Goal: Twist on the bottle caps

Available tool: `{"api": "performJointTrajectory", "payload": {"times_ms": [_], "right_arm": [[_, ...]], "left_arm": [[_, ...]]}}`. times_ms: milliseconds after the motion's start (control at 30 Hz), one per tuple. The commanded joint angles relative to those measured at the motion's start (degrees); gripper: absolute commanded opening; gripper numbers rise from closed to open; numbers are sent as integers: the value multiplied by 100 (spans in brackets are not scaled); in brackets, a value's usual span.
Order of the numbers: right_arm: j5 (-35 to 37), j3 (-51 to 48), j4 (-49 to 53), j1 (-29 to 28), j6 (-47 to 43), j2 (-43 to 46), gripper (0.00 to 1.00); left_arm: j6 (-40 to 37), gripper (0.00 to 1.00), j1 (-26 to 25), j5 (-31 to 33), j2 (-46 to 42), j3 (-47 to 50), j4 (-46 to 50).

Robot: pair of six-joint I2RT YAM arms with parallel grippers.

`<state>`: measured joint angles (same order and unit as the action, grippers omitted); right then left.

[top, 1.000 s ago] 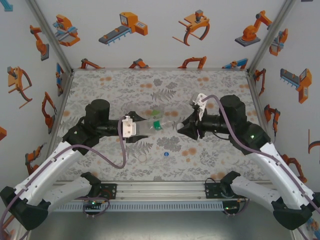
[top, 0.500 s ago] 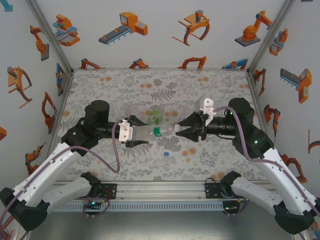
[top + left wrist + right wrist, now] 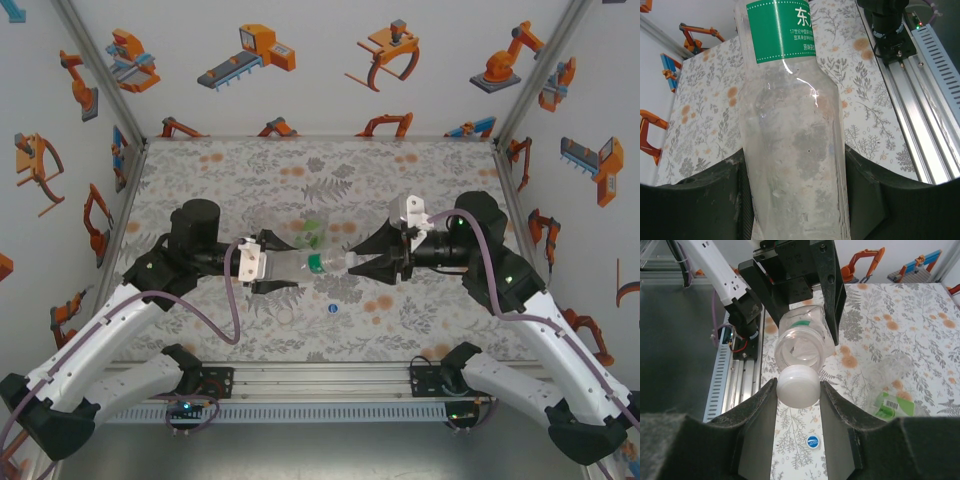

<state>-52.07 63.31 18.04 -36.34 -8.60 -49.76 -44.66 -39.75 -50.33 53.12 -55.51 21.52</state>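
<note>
My right gripper holds the white cap above empty mat beside the blue cap, so next it should turn its fingers down from the bottle's opening, lower the cap and release it.
My left gripper point(image 3: 283, 264) is shut on a clear bottle point(image 3: 302, 264) with a green label point(image 3: 782, 30), held level above the mat with its open mouth point(image 3: 799, 346) facing right. The bottle's body point(image 3: 790, 145) runs between the left fingers point(image 3: 695, 200). My right gripper point(image 3: 351, 263) is shut on a white cap point(image 3: 798, 386). That cap sits just in front of the mouth, a little below its centre; I cannot tell if they touch. A blue cap point(image 3: 813, 441) lies on the mat point(image 3: 200, 170) below.
A second bottle with green on it point(image 3: 888, 399) lies on its side on the mat behind the held one, its green part point(image 3: 313, 230) visible from above. The aluminium rail point(image 3: 320, 385) with both arm bases runs along the near edge. Printed walls enclose the table.
The right gripper has turned and moved left, bringing the white cap up to the bottle's mouth. The left gripper has shifted slightly and levelled the bottle.
</note>
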Motion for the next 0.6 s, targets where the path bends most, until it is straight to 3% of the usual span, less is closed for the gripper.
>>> {"api": "performJointTrajectory", "payload": {"times_ms": [0,300,400,567], "right_arm": [[24,165,-148,4,13,56,14],[2475,-32,1236,4,-77,211,13],[3444,-339,1439,8,498,64,11],[4858,-1022,1455,4,2311,-554,12]], "left_arm": [[20,0,-40,12,-26,-179,19],[59,0,-37,472,-185,-58,-177],[109,0,-41,484,-223,-17,-278],[116,0,-40,490,-230,-15,-280]]}}
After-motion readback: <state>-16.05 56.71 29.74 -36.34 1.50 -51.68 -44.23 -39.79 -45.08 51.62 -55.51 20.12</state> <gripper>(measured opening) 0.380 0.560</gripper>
